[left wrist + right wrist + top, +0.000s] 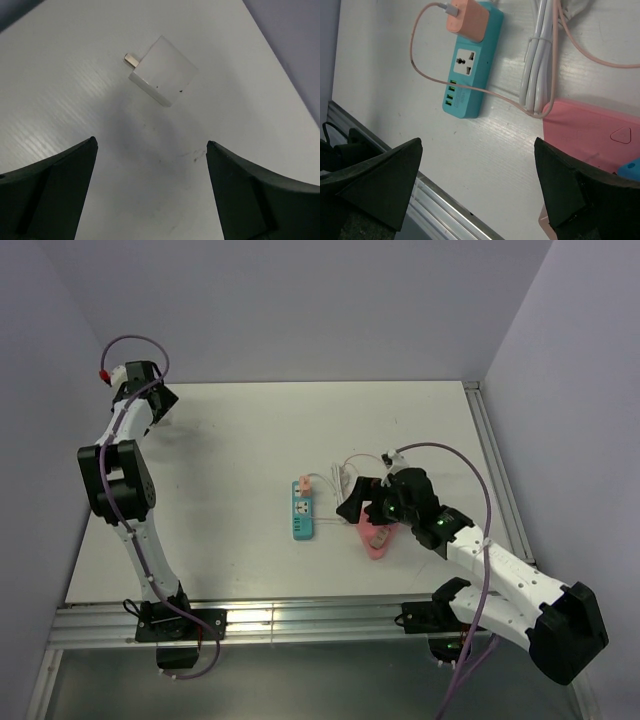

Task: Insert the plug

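The white plug cube (162, 77) is below the left gripper with the cube's corner toward the open fingers, so the left gripper will next move down and turn to straddle the cube's sides.
A white plug cube (162, 77) with a metal prong at its upper left lies on the white table, just ahead of my left gripper (151, 145), which is open and empty above it. In the top view the left gripper (160, 402) is at the far left corner. A teal power strip (302, 512) lies mid-table with a salmon adapter (467, 20) plugged into its far end. One socket (464, 62) on the strip (470, 70) is free. My right gripper (360, 510) is open and empty, just right of the strip.
A pink flat device (590, 135) lies under the right gripper (477, 145), with a thin pink cable (415, 55) running to the adapter. A bundled white cable (537, 65) lies beside it. The aluminium rail (300, 618) marks the near table edge.
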Motion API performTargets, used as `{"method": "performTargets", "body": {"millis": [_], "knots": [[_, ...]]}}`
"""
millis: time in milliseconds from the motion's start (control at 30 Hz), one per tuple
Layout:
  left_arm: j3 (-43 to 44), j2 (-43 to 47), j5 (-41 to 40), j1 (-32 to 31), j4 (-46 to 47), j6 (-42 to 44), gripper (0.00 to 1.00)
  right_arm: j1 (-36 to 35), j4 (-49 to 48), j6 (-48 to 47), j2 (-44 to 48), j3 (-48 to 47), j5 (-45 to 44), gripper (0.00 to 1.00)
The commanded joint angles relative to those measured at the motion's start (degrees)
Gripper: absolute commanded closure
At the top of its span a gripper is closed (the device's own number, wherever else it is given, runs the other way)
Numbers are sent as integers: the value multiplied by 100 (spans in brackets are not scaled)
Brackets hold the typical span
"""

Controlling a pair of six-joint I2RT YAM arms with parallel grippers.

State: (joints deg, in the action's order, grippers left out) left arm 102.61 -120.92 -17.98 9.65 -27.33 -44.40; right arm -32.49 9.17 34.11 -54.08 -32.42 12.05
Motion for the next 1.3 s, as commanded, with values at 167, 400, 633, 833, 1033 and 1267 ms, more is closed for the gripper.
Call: {"method": "performTargets", "body": {"millis": [167,400,633,833,1033,1267], "knots": [[375,-520,119,-25,1782,3206,4,-20,-460,-141,-129,140,429,1],[646,-1081,585,54,2074,4202,5,24,-354,-229,-129,113,403,1],[1200,-1662,664,72,1943,4379,7,94,-442,-185,-251,114,473,2],[1674,-2031,603,90,1688,4379,12,120,-548,-115,-366,149,508,2],[1631,-2102,339,90,1643,4669,42,129,-583,-45,-471,131,544,2],[1596,-2137,128,81,1494,4660,92,129,-513,17,-349,140,500,3]]}}
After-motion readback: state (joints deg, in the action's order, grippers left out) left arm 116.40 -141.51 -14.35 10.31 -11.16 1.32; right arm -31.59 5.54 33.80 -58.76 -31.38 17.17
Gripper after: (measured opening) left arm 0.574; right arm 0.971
